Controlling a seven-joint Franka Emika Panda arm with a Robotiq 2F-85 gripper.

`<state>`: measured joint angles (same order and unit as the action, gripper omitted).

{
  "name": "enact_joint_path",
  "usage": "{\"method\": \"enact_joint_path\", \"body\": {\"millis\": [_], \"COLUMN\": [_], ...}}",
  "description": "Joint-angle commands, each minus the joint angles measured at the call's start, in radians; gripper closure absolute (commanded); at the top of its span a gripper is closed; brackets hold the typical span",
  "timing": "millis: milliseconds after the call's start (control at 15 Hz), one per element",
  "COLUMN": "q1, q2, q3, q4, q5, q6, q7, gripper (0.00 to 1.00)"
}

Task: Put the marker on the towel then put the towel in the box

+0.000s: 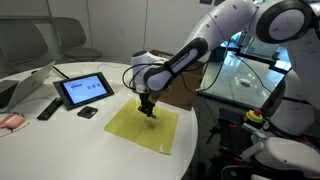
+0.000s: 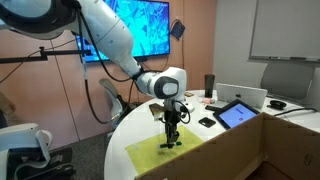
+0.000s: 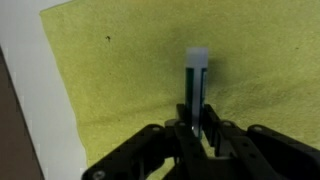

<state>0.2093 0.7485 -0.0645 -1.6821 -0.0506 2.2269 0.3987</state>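
Observation:
The marker will go down onto the middle of the towel [image 1: 145,128] next with my gripper, away from the cardboard box [image 2: 250,150].
A yellow-green towel [image 1: 145,128] lies flat on the white round table; it also shows in an exterior view [image 2: 185,152] and fills the wrist view [image 3: 120,70]. My gripper [image 1: 149,111] hangs straight down over the towel's middle, also seen in an exterior view [image 2: 171,139]. In the wrist view the fingers [image 3: 197,128] are shut on a dark marker with a pale cap [image 3: 196,80], held level in the air above the towel. A cardboard box [image 2: 250,150] stands in the foreground of an exterior view.
A tablet [image 1: 84,89] on a stand, a black remote [image 1: 48,108] and a small dark object [image 1: 88,112] lie beside the towel. A pink item [image 1: 10,121] sits at the table edge. The same cardboard box [image 1: 165,88] shows behind the arm in the other exterior view.

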Motion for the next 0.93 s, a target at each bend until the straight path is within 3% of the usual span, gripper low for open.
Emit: {"method": "enact_joint_path", "body": {"millis": [0,400,867], "q1": [0.008,0.021,0.032], "q2": [0.054,0.135,0.13], "q3": [-0.017,-0.025,-0.02], "q4": [0.027,0.062,0.053], "q5": [-0.018,-0.01,-0.013], "q6": [0.031,0.06,0.075], "q7": [0.038,0.078,0.091], "gripper": [0.94,0.94,0.94]}}
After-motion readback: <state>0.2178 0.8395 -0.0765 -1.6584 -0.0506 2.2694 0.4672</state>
